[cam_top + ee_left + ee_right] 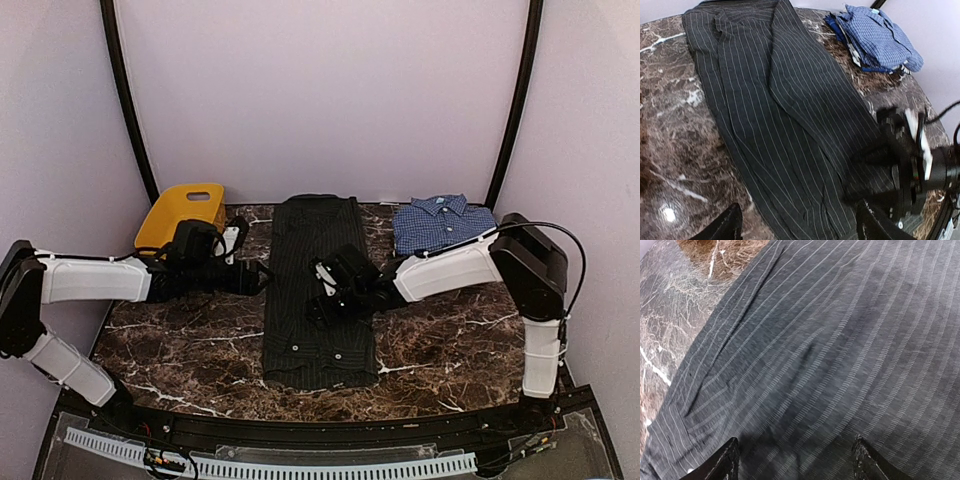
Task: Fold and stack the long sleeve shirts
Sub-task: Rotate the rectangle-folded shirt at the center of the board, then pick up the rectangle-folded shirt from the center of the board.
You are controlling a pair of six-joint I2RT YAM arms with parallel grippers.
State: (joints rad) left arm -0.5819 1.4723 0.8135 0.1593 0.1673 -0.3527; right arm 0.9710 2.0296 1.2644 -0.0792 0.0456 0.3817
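I will move my right gripper back and down onto the buttoned cuff hem at the black shirt's near end (346,371), because the shirt's sides are already folded in.
The black pinstriped shirt (318,290) lies as a long narrow strip down the middle of the table, sides folded in; it fills the left wrist view (775,115) and the right wrist view (815,355). The blue checked shirt (442,222) sits folded at the back right, also in the left wrist view (880,37). My left gripper (262,277) is open and empty at the black shirt's left edge (797,222). My right gripper (322,296) is open and empty, low over the shirt's middle (795,460).
A yellow plastic basket (180,213) stands at the back left, just behind the left arm. The table is dark brown marble (180,340). Purple walls close in the back and sides.
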